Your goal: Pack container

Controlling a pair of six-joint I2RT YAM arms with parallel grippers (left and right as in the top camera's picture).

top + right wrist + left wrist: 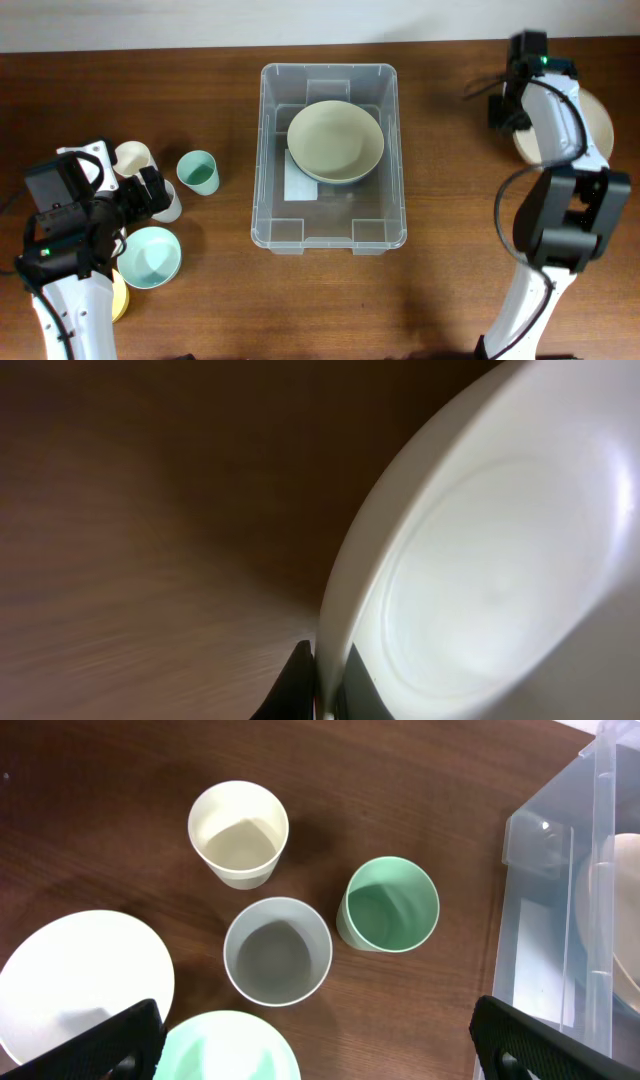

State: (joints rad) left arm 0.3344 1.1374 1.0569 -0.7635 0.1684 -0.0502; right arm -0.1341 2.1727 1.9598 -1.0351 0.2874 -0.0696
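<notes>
The container already has bowls nested in it, so my right gripper will lift the white bowl over the container's right side next and lower it onto the cream bowl (pixel 336 142).
The clear container (pixel 268 150) stands mid-table, holding a pale cream bowl (pixel 335 139) nested on a bluish one. Its corner shows at the right of the left wrist view (pixel 545 850). My right gripper (pixel 325 682) is shut on the rim of a white bowl (pixel 500 580), one finger on each side of the rim. In the overhead view that bowl (pixel 598 118) lies at the far right, mostly hidden under the right arm. My left gripper (pixel 325 1050) hangs wide open above a group of cups, holding nothing.
Left of the container stand a cream cup (pixel 238 832), a grey cup (pixel 277 950) and a green cup (pixel 388 904). A white bowl (pixel 80 985) lies nearby, and a yellow bowl (pixel 120 295) peeks out beside the left arm.
</notes>
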